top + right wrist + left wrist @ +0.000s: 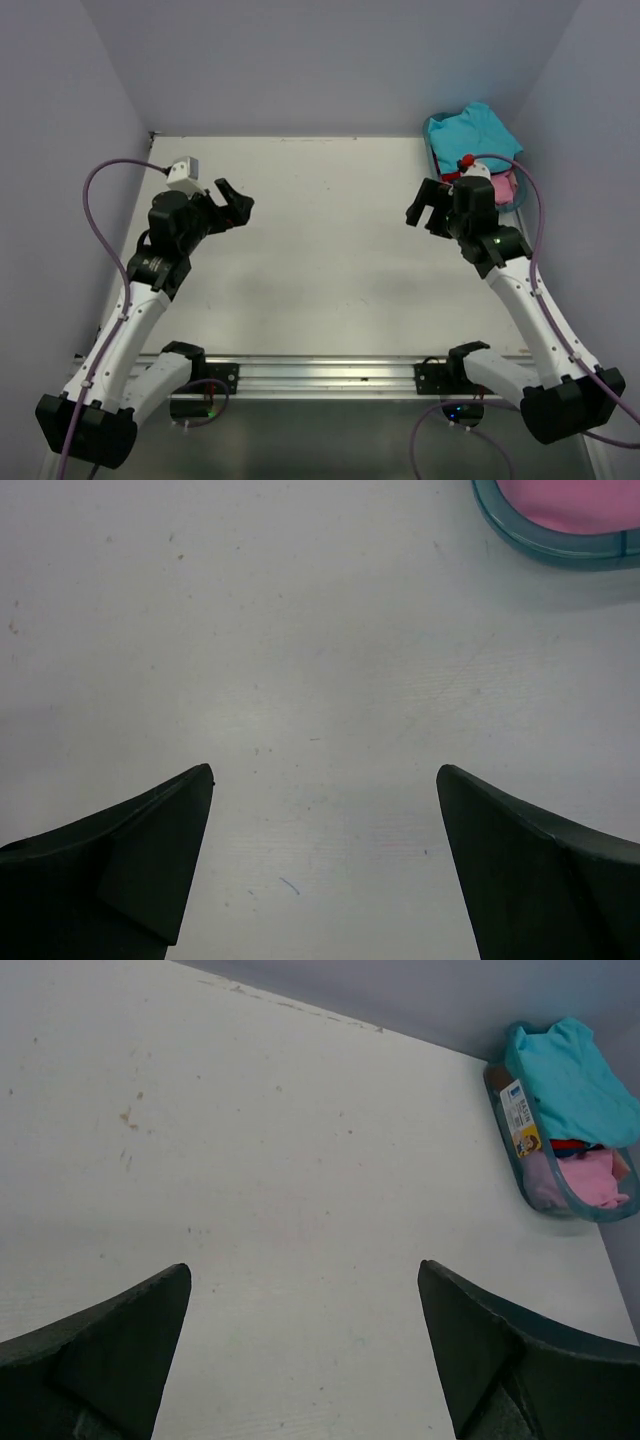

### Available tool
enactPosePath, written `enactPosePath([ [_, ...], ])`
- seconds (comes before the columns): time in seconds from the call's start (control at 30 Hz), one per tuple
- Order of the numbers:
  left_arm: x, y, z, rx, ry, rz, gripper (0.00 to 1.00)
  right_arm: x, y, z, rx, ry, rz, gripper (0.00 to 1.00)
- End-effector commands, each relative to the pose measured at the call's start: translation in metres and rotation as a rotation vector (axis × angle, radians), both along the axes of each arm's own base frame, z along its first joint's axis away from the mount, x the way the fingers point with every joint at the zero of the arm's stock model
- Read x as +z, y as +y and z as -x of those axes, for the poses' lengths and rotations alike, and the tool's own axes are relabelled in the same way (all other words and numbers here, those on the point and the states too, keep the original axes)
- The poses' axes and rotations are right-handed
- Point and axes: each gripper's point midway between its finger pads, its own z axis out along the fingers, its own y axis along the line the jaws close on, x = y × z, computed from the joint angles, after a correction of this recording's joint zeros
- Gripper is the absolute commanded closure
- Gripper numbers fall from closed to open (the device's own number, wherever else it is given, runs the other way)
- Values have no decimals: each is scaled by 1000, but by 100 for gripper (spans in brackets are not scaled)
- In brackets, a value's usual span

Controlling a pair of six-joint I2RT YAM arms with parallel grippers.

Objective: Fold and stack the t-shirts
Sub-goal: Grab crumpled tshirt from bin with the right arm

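The turquoise shirt lies uppermost, so my right gripper goes outward and to the right in the top view next, then lowers onto the turquoise shirt.
The t-shirts lie bunched in a teal plastic tub at the table's far right corner. The turquoise shirt is on top, a strip of the red one shows under it, and the pale pink one lies at the near end. In the left wrist view the turquoise shirt and pink shirt show in the tub. My left gripper is open and empty above the table's left side. My right gripper is open and empty, just left of the tub.
The white table is walled at the back and both sides. Purple cables loop off each arm. A metal rail with the arm bases runs along the near edge.
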Motion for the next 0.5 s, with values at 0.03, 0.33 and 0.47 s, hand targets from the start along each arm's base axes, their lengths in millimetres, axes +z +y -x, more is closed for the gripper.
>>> enactPosePath([
  [0.03,-3,-3,-7,9,44,6,0,8,-1,-24,-9,8,45,1],
  [0.33,0,-36,8,-196,-22,74,0,10,-34,-136,-237,91,261,1],
  [0.47,3,-38,26,-276,-76,8,0,-26,-68,-201,-330,204,319,1],
])
